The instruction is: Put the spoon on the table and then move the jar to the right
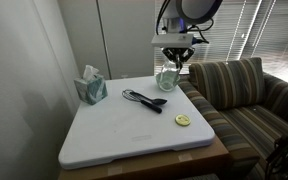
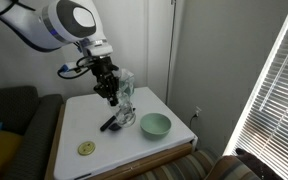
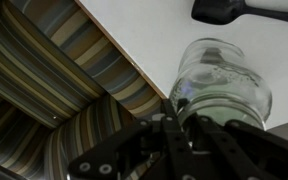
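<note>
The tabletop between yellow disc and bowl (image 1: 177, 104) is bare, so my gripper needs to move down toward the couch-side edge and release the jar's rim there.
My gripper (image 1: 174, 66) (image 2: 114, 95) is shut on the rim of the clear glass jar (image 1: 167, 79) (image 2: 127, 96), at the side of the white table (image 1: 114, 130) (image 2: 134, 145) nearest the couch. In the wrist view the dark fingers (image 3: 174, 112) pinch the jar (image 3: 224, 85) wall from above, close to the table's edge. The jar hangs clear of the tabletop. The black spoon (image 1: 156, 102) (image 2: 111, 123) lies flat on the table beside the jar. Its black end (image 3: 234, 10) shows at the top of the wrist view.
A pale green bowl (image 2: 155, 124) stands near a table corner. A wire-headed whisk (image 1: 131, 96) lies by the spoon. A small yellow disc (image 1: 182, 120) (image 2: 86, 148) rests on the table. A striped couch (image 1: 239, 95) (image 3: 54, 70) adjoins the jar's side of the table.
</note>
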{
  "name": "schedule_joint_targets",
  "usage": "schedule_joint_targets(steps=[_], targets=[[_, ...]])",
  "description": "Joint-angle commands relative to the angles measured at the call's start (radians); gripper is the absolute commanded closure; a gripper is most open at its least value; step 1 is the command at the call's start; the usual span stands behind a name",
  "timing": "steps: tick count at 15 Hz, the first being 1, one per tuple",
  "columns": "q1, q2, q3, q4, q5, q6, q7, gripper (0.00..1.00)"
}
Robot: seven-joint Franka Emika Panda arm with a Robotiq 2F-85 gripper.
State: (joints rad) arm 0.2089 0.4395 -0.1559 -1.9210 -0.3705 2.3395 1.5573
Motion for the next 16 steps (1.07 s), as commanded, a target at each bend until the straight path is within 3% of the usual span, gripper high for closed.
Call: schedule_joint_targets(steps=[1, 7, 13, 14, 16], targets=[[-0.042, -0.015, 0.018, -0.047, 0.042, 0.018, -0.023, 0.97], [-0.077, 0.012, 0.029, -0.117, 0.13, 0.083, -0.05, 0.97], [-0.098, 0.065, 0.024, -0.109, 0.189, 0.136, -0.079, 0.97], [-0.101, 0.067, 0.025, -0.107, 0.199, 0.139, -0.088, 0.63], [-0.104, 0.07, 0.026, -0.103, 0.217, 0.137, -0.106, 0.56]])
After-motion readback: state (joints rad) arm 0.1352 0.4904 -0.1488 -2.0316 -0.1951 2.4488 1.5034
